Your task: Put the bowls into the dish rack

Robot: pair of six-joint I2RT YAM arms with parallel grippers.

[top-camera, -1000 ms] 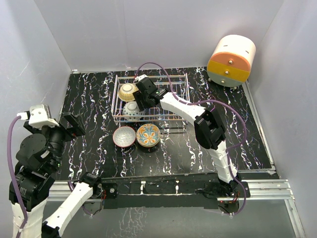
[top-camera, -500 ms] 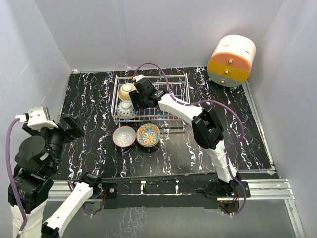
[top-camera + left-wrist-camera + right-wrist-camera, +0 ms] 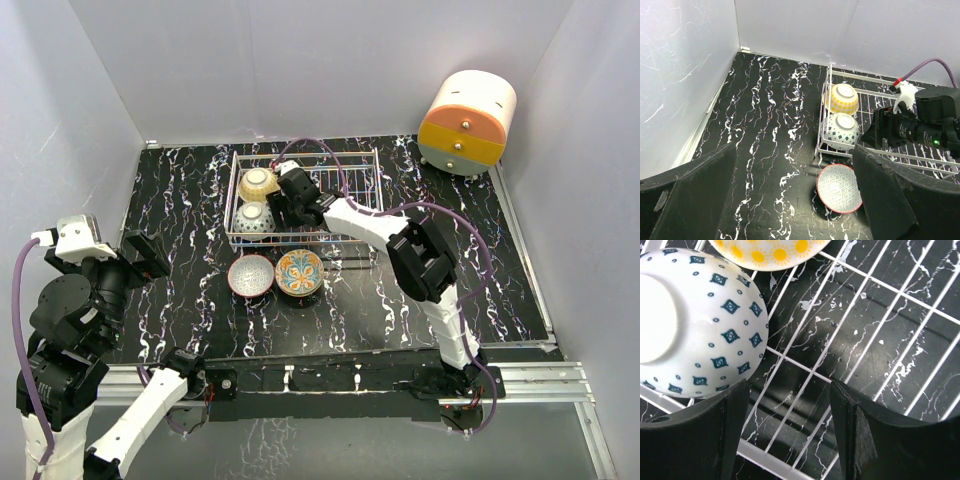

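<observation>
I will next lift my right gripper back over the dish rack's near bar, then lower it to the rim of the grey bowl (image 3: 251, 275) opposite the floral bowl.
The white wire dish rack (image 3: 340, 243) stands at the back middle of the table. A yellow-cream bowl (image 3: 258, 183) and a blue-dotted white bowl (image 3: 252, 218) lie in its left end. The dotted bowl is upside down in the right wrist view (image 3: 690, 325), with the yellow bowl (image 3: 770, 252) behind it. A grey speckled bowl (image 3: 251, 275) and an orange-and-blue floral bowl (image 3: 299, 271) sit on the table in front of the rack. My right gripper (image 3: 278, 208) is open and empty over the rack floor (image 3: 805, 367), just right of the dotted bowl. My left gripper (image 3: 150, 262) is open and empty, high at the left.
A round cream-and-orange cabinet (image 3: 467, 122) stands at the back right corner. White walls close in the black marbled table on three sides. In the left wrist view the grey bowl (image 3: 838, 188) lies just outside the rack's near corner (image 3: 818, 150).
The blue-dotted bowl has shifted left in the rack to rest by the yellow bowl. My right gripper has drawn back a little from it. The left arm has barely moved.
</observation>
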